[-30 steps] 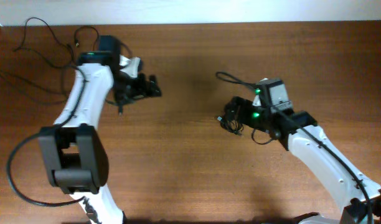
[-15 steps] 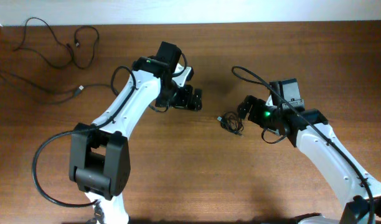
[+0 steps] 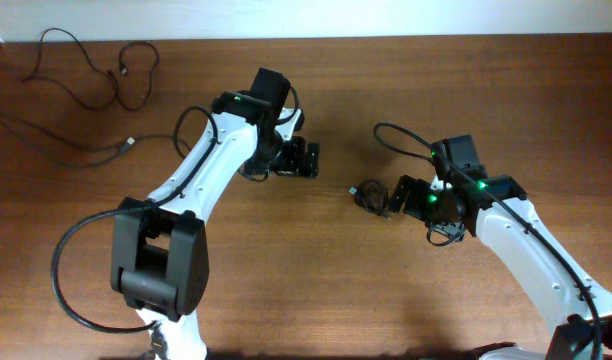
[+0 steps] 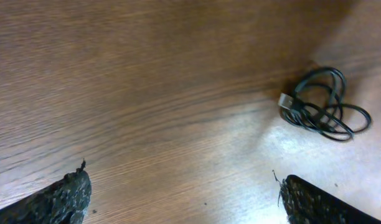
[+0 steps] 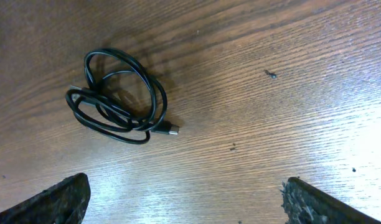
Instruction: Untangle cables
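Observation:
The coil lies below the robot's right gripper and to its left in the overhead view, so the gripper needs to go down that way next, with open fingers around the coil's bunched loops.
A small coil of thin black cable (image 3: 369,196) with a plug end lies on the wooden table between my two grippers. It shows in the left wrist view (image 4: 323,106) at the upper right and in the right wrist view (image 5: 119,96) at the upper left. Loose black cable strands (image 3: 96,70) lie spread at the table's far left corner. My left gripper (image 3: 308,160) is open and empty, left of the coil. My right gripper (image 3: 398,194) is open and empty, just right of the coil, not touching it.
The table's far edge meets a white wall (image 3: 386,15). Thicker black robot cables loop off both arms, one arching above the right wrist (image 3: 401,135). Bare wood (image 3: 316,290) spreads in front of the coil.
The right gripper has moved down and to the right. The left arm swung from the far left to the table's middle a second ago and has since barely shifted.

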Robot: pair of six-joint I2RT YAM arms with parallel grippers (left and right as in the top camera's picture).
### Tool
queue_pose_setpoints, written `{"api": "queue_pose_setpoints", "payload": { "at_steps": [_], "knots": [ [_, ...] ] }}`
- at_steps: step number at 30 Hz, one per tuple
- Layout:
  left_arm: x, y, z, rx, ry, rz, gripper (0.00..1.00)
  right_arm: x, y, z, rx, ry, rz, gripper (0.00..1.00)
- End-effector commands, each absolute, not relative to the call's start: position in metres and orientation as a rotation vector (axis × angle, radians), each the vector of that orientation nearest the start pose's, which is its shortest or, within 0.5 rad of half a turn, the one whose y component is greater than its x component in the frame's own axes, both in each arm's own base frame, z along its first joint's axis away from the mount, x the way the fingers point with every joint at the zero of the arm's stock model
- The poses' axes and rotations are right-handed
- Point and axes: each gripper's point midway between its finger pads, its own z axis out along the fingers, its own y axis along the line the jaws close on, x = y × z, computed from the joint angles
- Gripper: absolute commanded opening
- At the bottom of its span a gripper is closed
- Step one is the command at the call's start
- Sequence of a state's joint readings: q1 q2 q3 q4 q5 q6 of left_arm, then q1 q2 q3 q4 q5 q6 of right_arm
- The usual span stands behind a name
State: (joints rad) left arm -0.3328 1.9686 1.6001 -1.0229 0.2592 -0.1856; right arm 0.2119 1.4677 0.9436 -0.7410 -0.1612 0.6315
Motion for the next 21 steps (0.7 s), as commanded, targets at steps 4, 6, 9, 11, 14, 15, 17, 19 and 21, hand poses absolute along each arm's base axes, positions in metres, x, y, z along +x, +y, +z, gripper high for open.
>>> {"api": "queue_pose_setpoints", "payload": {
  "at_steps": [4,6,9,11,14,15,17,19,21],
  "knots": [
    [0.395,-0.139,0.083,0.038,2.992,-0.372,0.99,0.303,0.093,0.076,0.335,2.841,0.374,0.85],
    [0.397,-0.133,0.083,0.016,2.988,-0.371,0.99,0.307,0.103,0.080,0.208,2.824,0.444,0.85],
    [0.404,-0.120,0.083,-0.082,2.977,-0.374,0.99,0.317,0.120,0.082,0.117,2.781,0.513,0.88],
    [0.404,-0.115,0.083,-0.101,2.981,-0.370,0.99,0.322,0.136,0.066,0.060,2.794,0.517,0.95],
    [0.400,-0.110,0.080,-0.106,3.000,-0.330,0.99,0.323,0.151,0.044,0.036,2.837,0.562,0.95],
    [0.399,-0.109,0.079,-0.108,3.003,-0.318,0.99,0.324,0.159,0.042,0.022,2.832,0.623,0.90],
    [0.397,-0.109,0.076,-0.110,3.011,-0.317,0.99,0.329,0.167,0.039,0.007,2.816,0.676,0.74],
    [0.393,-0.108,0.072,-0.111,3.023,-0.314,0.99,0.333,0.167,0.040,0.004,2.799,0.673,0.60],
    [0.390,-0.107,0.068,-0.113,3.035,-0.310,0.99,0.338,0.169,0.042,-0.003,2.775,0.679,0.47]
  ]
}}
